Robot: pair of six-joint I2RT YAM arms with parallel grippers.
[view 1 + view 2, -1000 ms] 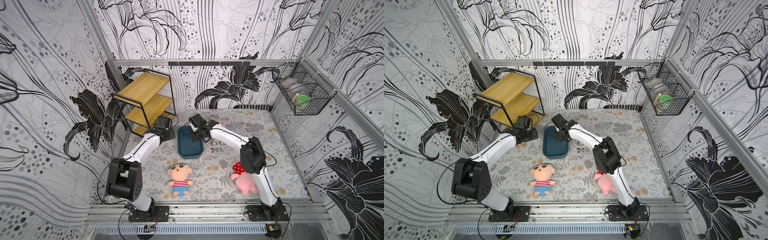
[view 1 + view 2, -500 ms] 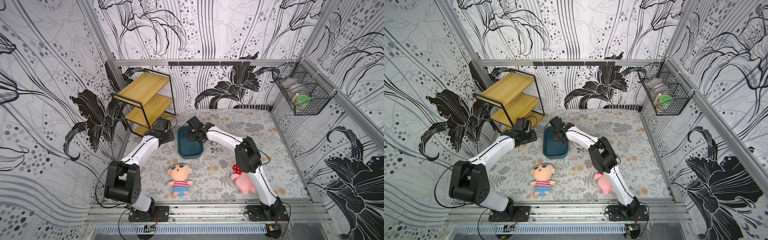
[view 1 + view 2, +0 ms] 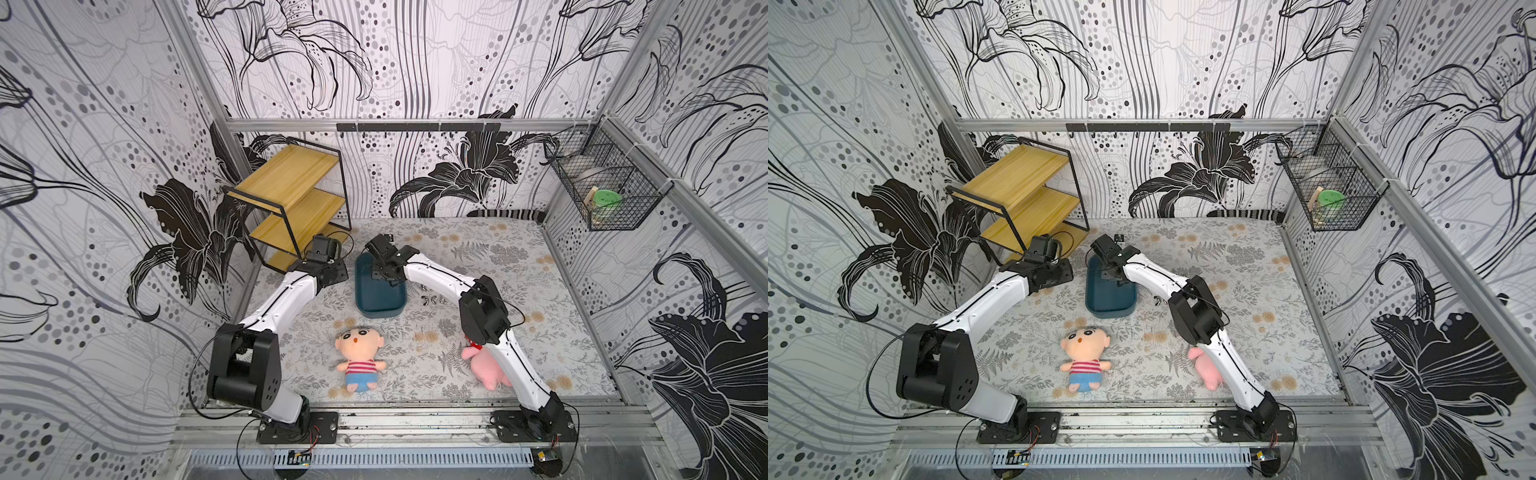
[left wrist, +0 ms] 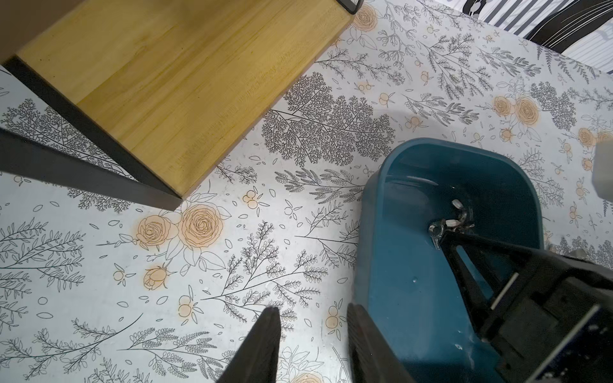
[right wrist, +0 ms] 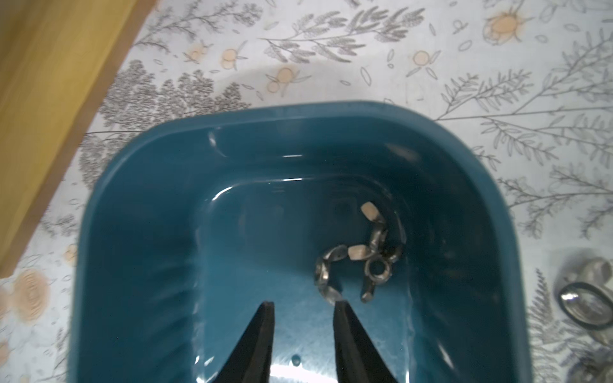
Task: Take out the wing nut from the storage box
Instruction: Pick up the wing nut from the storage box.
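Note:
I should lower my right gripper and ease it sideways over the nearest wing nut (image 5: 325, 278), just below its fingers and off toward one finger.
The storage box (image 3: 380, 305) (image 3: 1111, 301) is a dark teal tub on the floral mat, seen in both top views. Three metal wing nuts (image 5: 358, 262) (image 4: 451, 222) lie bunched near one inner corner of the box (image 5: 149, 232). My right gripper (image 5: 303, 303) (image 3: 384, 275) reaches down inside the box, open, with nothing between its fingers. One fingertip (image 5: 341, 306) touches the nearest wing nut (image 5: 325, 278). My left gripper (image 4: 313, 308) (image 3: 334, 274) hangs open over the mat just outside the box's wall (image 4: 374, 265), holding nothing.
More loose wing nuts (image 3: 432, 300) (image 5: 593, 275) lie on the mat right of the box. A wooden shelf (image 3: 291, 199) stands close behind the left gripper. A boy doll (image 3: 359, 353) and a pink plush (image 3: 484, 370) lie nearer the front. A wire basket (image 3: 602, 183) hangs on the right wall.
The right arm has swung a little to the left, its gripper staying over the box's far end. The left arm has barely moved.

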